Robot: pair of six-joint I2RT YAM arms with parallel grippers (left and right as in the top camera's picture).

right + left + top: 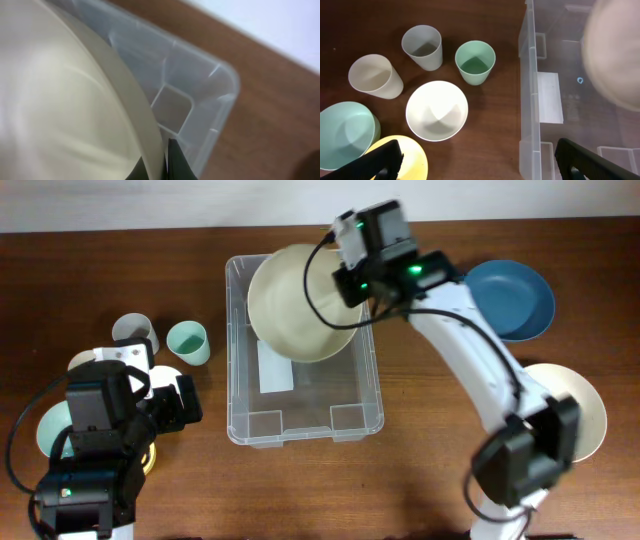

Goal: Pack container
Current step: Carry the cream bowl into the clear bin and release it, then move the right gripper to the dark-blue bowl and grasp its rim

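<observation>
My right gripper brings the large cream plate down between the container's sides toward the container's bottom next, since the plate hangs tilted above that empty bottom.
The clear plastic container (240, 390) stands mid-table with a white label on its base. My right gripper (352, 288) is shut on the rim of a large cream plate (295, 300) and holds it tilted over the container's far end. In the right wrist view the plate (60, 100) fills the left, pinched at the gripper (166, 160), with the container's corner (220, 90) behind. My left gripper (480, 162) is open and empty, high over the table beside the container's left wall (530, 95).
Left of the container stand a grey cup (422, 46), a green cup (475, 61), a cream cup (374, 75), a white bowl (437, 110), a mint bowl (342, 132) and a yellow plate (412, 155). At right lie a blue bowl (515, 298) and a cream plate (590, 405).
</observation>
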